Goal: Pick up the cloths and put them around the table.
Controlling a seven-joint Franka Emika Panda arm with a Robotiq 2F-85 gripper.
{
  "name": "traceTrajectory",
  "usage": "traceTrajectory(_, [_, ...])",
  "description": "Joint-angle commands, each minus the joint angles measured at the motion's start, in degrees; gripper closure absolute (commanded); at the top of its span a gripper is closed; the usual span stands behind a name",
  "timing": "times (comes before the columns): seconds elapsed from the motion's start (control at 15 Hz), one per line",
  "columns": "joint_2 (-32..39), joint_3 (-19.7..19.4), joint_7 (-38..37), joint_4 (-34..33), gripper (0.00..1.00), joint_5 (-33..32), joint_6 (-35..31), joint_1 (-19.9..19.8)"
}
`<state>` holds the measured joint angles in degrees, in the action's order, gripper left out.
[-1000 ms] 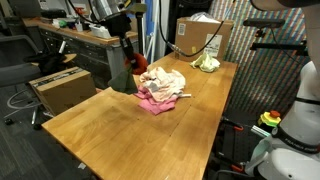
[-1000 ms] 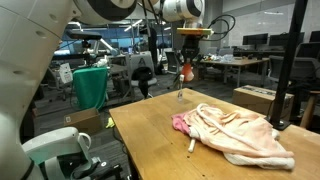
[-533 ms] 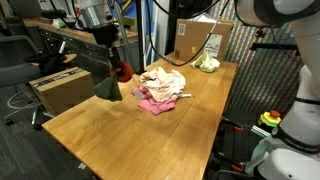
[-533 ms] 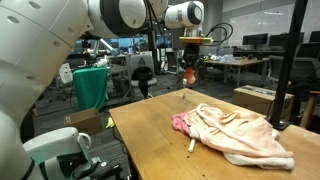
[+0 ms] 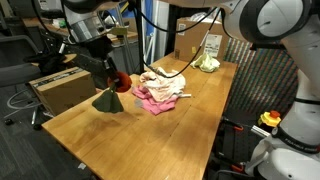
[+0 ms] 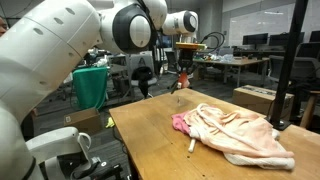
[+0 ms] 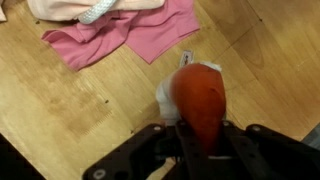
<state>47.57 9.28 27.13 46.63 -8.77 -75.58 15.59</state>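
Observation:
Next, the gripper moves outward and down to release the cloth clear of the pile, since bare wood by the table's outer edge lies lower, outward of it.
My gripper (image 5: 110, 72) is shut on a dark cloth with a red part (image 5: 108, 100) that hangs in the air above the wooden table (image 5: 150, 140), near its edge and beside the pile. In an exterior view the gripper (image 6: 183, 64) holds the red part (image 6: 185, 77) over the table's far end. The wrist view shows the red fabric (image 7: 200, 100) between the jaws (image 7: 198, 135). A cream cloth (image 5: 162, 80) lies on a pink cloth (image 5: 150, 102) mid-table. Both also show in an exterior view, cream (image 6: 240, 132) and pink (image 6: 181, 122), and in the wrist view, with the pink (image 7: 140, 40).
A yellow-green cloth (image 5: 206, 63) and a cardboard box (image 5: 198, 38) sit at the table's far end. Another box (image 5: 60, 88) stands beside the table on the floor. A small white stick (image 6: 192, 145) lies by the pile. A grey chair (image 6: 90, 85) stands off the table.
The gripper has carried the dark and red cloth away from the pile toward the table's side edge and lowered it. The pile has not moved.

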Motion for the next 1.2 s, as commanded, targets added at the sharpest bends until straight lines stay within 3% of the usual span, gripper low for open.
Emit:
traceTrajectory(0.0, [5.6, -0.5, 1.9, -8.9, 0.90, -1.5, 2.2, 2.1])
traceTrajectory(0.53, [8.5, 0.6, -6.9, -12.1, 0.91, 2.9, -15.8, 1.7])
traceTrajectory(1.13, [10.8, -0.2, -22.3, -6.1, 0.91, 4.4, -42.4, 1.9])
